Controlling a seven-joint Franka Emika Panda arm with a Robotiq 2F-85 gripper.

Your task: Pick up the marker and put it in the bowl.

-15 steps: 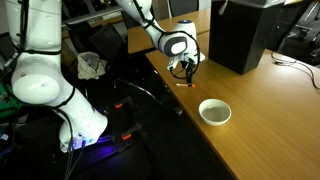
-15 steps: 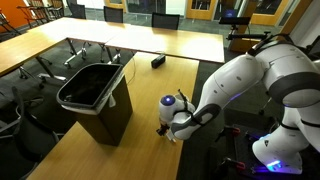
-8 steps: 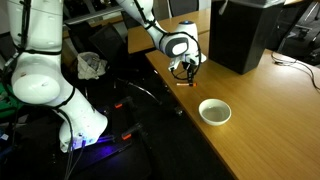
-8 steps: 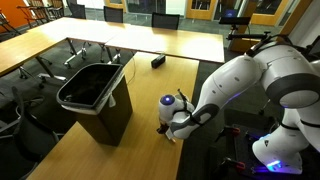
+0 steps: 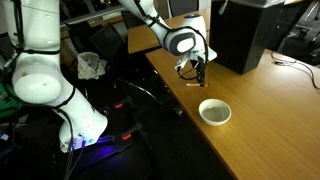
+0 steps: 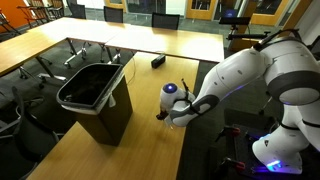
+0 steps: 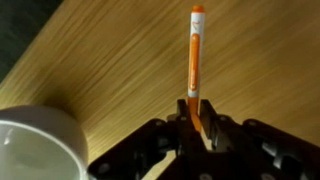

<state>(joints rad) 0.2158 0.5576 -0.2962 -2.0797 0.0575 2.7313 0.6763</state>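
The marker [image 7: 194, 55] hangs above bare wood, so it goes toward the left in the wrist view next, over the white bowl's open middle, where my gripper releases it.
My gripper [image 7: 196, 120] is shut on the marker [image 7: 194, 55], an orange-red pen with a white band, and holds it above the wooden table. In an exterior view the gripper [image 5: 197, 70] hangs over the table with the marker's tip [image 5: 193, 85] below it. The white bowl [image 5: 214, 111] stands on the table nearer the camera, apart from the gripper. In the wrist view the bowl's rim [image 7: 45, 130] shows at the lower left. In an exterior view the gripper [image 6: 163, 113] sits at the table's edge; the bowl is hidden there by the arm.
A tall black box [image 5: 243, 32] stands on the table just behind the gripper; it also shows as an open black bin [image 6: 95, 95]. A cable [image 5: 295, 65] lies at the far right. A small dark object [image 6: 158, 61] lies farther along the table [image 6: 130, 140].
The gripper has lifted and moved toward the bowl with the marker in its jaws. The marker is off the table now.
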